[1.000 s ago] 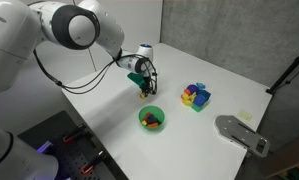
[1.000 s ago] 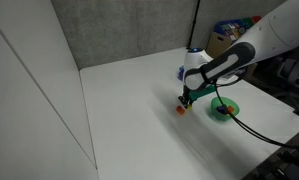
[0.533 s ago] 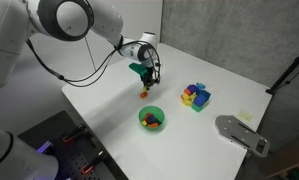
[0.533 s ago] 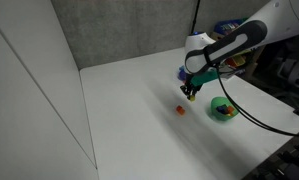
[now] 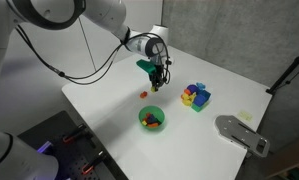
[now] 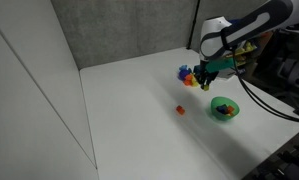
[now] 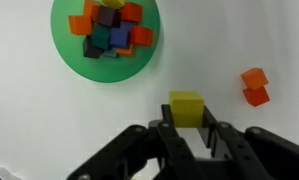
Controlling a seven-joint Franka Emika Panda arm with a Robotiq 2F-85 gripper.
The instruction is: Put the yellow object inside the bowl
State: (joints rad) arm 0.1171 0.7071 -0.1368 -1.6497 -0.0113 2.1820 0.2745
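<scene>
The block hangs above bare table, so next my gripper should go left in the wrist view and descend well down over the green bowl to release the block.
My gripper (image 7: pixel 187 126) is shut on the tiny yellow block (image 7: pixel 187 106), which sits between the two fingertips in the wrist view. In both exterior views the gripper (image 5: pixel 159 82) (image 6: pixel 206 82) hangs well above the white table. The small green bowl (image 7: pixel 141 66) lies below and ahead in the wrist view, with several coloured blocks in it. It also shows in both exterior views (image 5: pixel 142 120) (image 6: pixel 213 108), nearer the table's front edge than the gripper.
A tiny red piece (image 5: pixel 142 95) (image 6: pixel 179 109) (image 7: pixel 254 86) lies on the table near the spot below the gripper. A multicoloured block cluster (image 5: pixel 196 96) (image 6: pixel 187 74) stands further along. A grey device (image 5: pixel 239 133) sits at a table corner.
The gripper has risen from the table beside the red piece, carrying the yellow block up and towards the green bowl. The red piece stays where it was.
</scene>
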